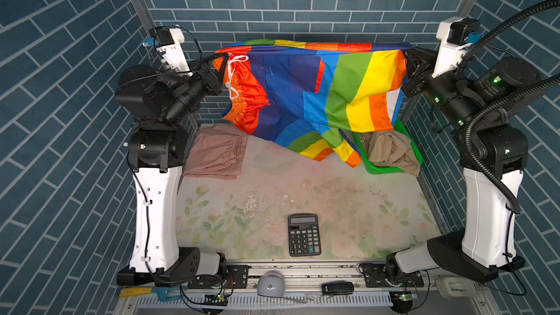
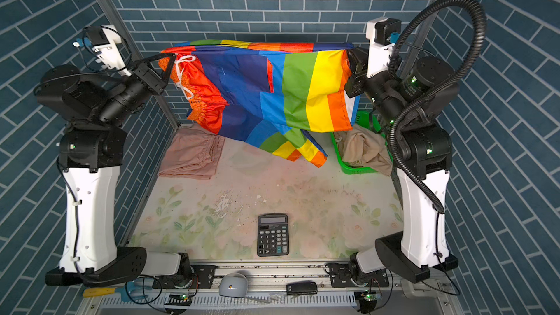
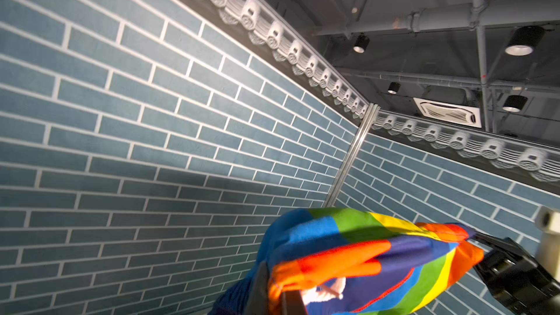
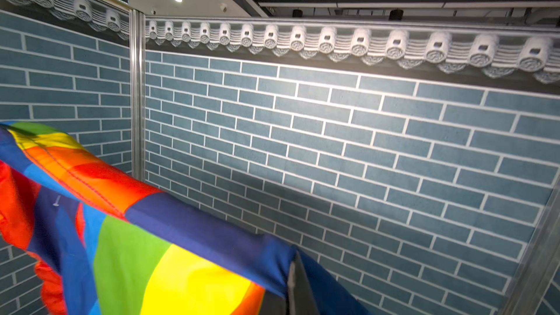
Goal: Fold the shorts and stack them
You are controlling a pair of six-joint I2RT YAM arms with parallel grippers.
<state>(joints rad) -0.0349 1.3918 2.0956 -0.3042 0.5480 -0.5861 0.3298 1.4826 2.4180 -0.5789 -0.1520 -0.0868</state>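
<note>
The cloth hangs stretched out, so my left gripper will next lower toward the bare tabletop beside the pale pink shorts (image 1: 215,156) and release the orange waist end there.
The rainbow-striped shorts (image 1: 306,92) (image 2: 266,86) hang stretched in the air at the back, between both grippers. My left gripper (image 1: 226,56) (image 2: 174,55) is shut on the orange waist end by the white drawstring (image 1: 231,77); in the left wrist view its jaws (image 3: 277,286) pinch that cloth (image 3: 348,246). My right gripper (image 1: 405,52) (image 2: 350,53) is shut on the opposite top corner, as the right wrist view (image 4: 292,268) confirms. The lower leg drapes down toward the table. Pale pink shorts (image 1: 215,156) (image 2: 191,156) lie folded at back left. Beige shorts (image 1: 391,150) (image 2: 366,150) lie crumpled in the basket.
A green mesh basket (image 1: 385,171) (image 2: 357,171) stands at the back right, partly under the hanging cloth. A black calculator (image 1: 304,234) (image 2: 272,234) lies near the front edge of the floral table mat (image 1: 303,183). Blue brick walls close in the back and sides.
</note>
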